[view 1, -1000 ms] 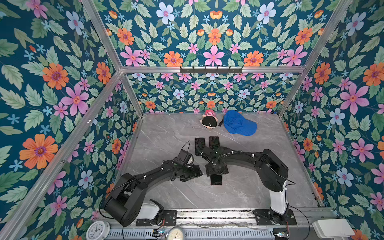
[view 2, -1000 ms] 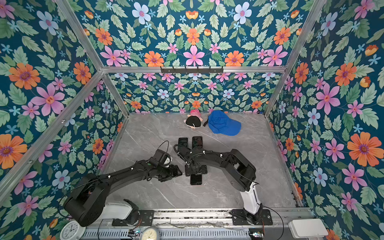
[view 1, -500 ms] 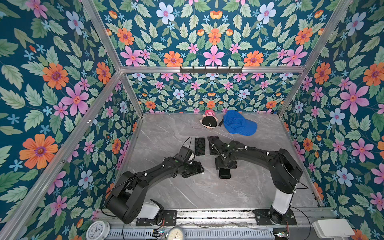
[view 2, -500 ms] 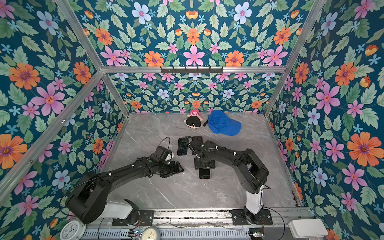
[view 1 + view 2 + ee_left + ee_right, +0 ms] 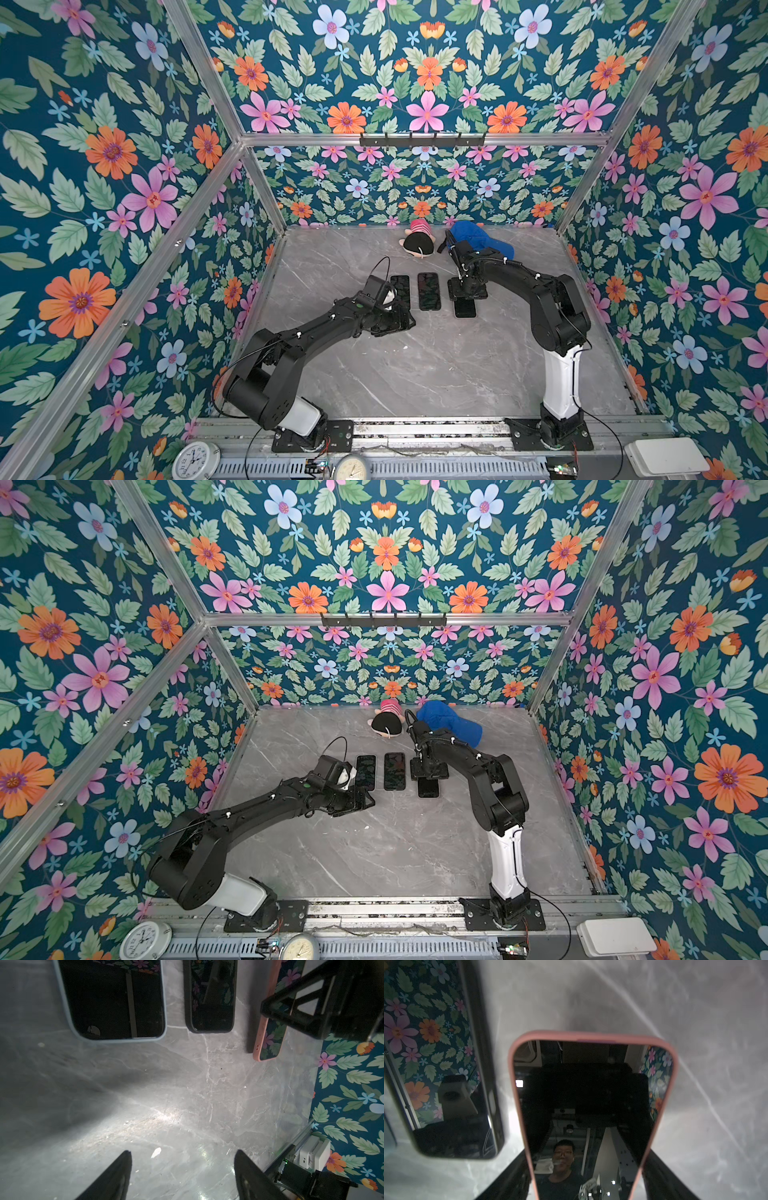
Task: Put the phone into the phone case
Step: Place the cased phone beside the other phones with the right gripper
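I need to move my right gripper outward and down next, to the bare tabletop [image 5: 584,1008] beside the black-cased phone, to let go there, because the phone is in its pink case.
The phone [image 5: 581,1095], its dark screen up, sits inside a pink phone case [image 5: 591,1034]. My right gripper [image 5: 587,1167] is shut on the case's two long sides, with one finger [image 5: 512,1176] against each edge. In both top views the cased phone [image 5: 465,308] [image 5: 428,788] sticks out from under the right gripper [image 5: 466,291], low over the table, right of two other phones. I cannot tell whether it touches the table. My left gripper [image 5: 184,1152] [image 5: 401,321] is open over bare table, nearer the front than those phones, holding nothing.
A phone in a light blue case [image 5: 400,286] [image 5: 112,1001] and a phone in a black case [image 5: 429,291] [image 5: 211,997] lie side by side. A plush doll [image 5: 417,245] and a blue cap [image 5: 482,243] lie by the back wall. Flowered walls enclose the table.
My right gripper has carried the pink-cased phone from in front of the two phones toward the back right, to beside them. The left gripper shifted slightly right.
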You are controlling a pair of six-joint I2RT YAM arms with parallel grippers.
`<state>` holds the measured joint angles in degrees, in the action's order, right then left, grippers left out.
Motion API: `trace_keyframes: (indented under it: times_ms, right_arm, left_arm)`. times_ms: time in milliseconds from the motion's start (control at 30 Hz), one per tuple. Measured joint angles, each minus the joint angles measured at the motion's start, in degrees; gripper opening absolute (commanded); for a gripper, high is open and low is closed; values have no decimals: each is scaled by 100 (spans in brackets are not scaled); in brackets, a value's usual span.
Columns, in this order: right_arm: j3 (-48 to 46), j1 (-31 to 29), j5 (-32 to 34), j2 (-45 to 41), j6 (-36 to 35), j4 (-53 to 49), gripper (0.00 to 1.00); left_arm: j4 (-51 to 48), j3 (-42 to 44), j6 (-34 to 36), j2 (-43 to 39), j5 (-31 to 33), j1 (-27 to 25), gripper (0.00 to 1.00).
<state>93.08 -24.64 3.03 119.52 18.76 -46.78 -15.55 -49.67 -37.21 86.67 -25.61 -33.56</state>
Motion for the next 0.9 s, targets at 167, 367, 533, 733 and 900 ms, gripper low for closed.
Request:
trace_keyframes:
  times_ms: [167,367,533,733,900]
  right_arm:
    - [656,201,-13,461,-306,-127,63]
    - [1150,225,-153,883,-485,-247,64]
    - [1333,236,-170,1084,-490,-356,65]
    - [1432,262,-151,1178,-389,-435,66]
    - [1488,299,-136,1215,-240,-481,67]
  left_arm:
    - [-4,-109,33,175,-66,37,79]
    - [2,-151,116,267,-131,90,79]
    - [2,-146,133,286,-142,111,79]
    - [15,-98,133,275,-146,127,79]
    - [22,-72,133,264,-146,142,79]
